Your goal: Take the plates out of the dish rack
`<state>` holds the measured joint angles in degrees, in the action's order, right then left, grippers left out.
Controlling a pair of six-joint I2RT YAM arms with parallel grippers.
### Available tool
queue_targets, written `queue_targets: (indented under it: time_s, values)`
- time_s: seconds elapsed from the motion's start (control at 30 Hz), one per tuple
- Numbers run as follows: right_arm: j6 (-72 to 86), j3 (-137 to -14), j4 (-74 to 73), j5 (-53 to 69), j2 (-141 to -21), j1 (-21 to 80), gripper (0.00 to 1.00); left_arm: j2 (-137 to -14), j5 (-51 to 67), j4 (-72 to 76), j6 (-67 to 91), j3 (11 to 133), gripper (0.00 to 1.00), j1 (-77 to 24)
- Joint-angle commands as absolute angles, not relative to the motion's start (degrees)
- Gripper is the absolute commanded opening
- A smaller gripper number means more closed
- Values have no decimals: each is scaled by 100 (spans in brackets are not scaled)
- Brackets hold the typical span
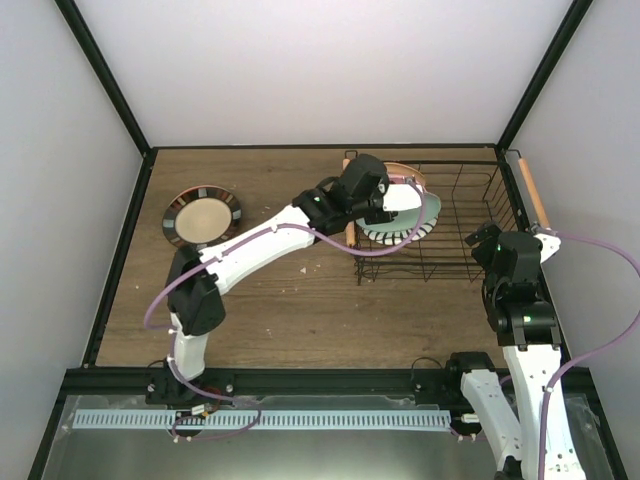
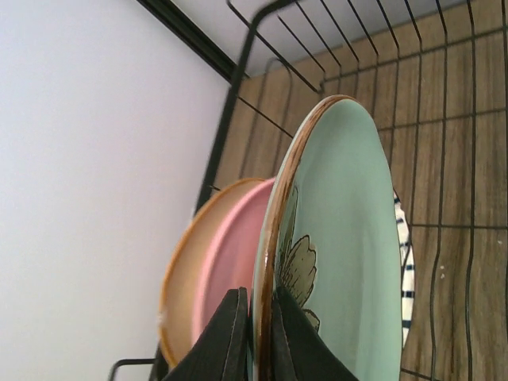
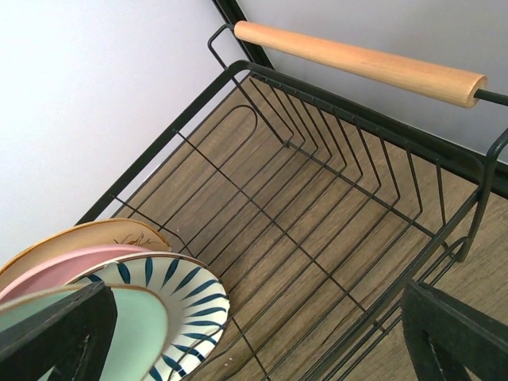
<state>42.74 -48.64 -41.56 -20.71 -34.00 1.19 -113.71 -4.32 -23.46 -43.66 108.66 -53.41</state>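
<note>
The patterned plate lies empty, so the left gripper should go up, swing to the left in the top view, move down and let go of the green plate on it.
The black wire dish rack (image 1: 462, 272) with wooden rod handles (image 3: 361, 63) stands at the back right of the table. Several plates stand on edge at its left end: a tan one (image 2: 178, 278), a pink one (image 2: 230, 254), a mint green one (image 2: 341, 238) and a white one with dark stripes (image 3: 182, 294). My left gripper (image 2: 258, 337) reaches into the rack from the left and is shut on the mint green plate's rim, one finger on each face. My right gripper (image 3: 254, 349) hangs open over the rack's right front corner, holding nothing.
A round plate (image 1: 204, 217) with a dark patterned rim and tan centre lies flat on the wooden table at the back left. The right half of the rack holds no plates. White walls and a black frame (image 1: 120, 250) enclose the table.
</note>
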Motion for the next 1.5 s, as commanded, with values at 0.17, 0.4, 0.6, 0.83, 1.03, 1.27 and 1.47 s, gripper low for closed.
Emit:
queue_targets:
  time_s: [0.17, 0.4, 0.6, 0.83, 1.03, 1.27, 1.47]
  values:
    - [4459, -4742, -4124, -2019, -3357, 97, 100, -10173, -303, 137, -3906, 10403, 4, -5157]
    - [4492, -4677, -4122, -1946, -3353, 97, 100, -9621, -564, 2108, -2244, 10230, 4, -4026]
    - [4452, -4694, -4100, -1893, -3403, 96, 100, -9450, -1210, 1927, -524, 10444, 4, -2157]
    - [4397, -4699, -3973, -1821, -3522, 97, 100, -9189, -179, -190, 2524, 9775, 4, 27]
    - [4323, -4701, -3763, -1620, -3765, 97, 100, -8834, 1190, -286, 3646, 7958, 4, 1089]
    - [4268, -4709, -3696, -1563, -3850, 97, 100, -8605, 2119, 562, 4598, 6107, 4, 1613]
    - [4185, -4767, -3695, -1596, -3865, 97, 100, -8637, 2383, 844, 5065, 5228, 4, 1714]
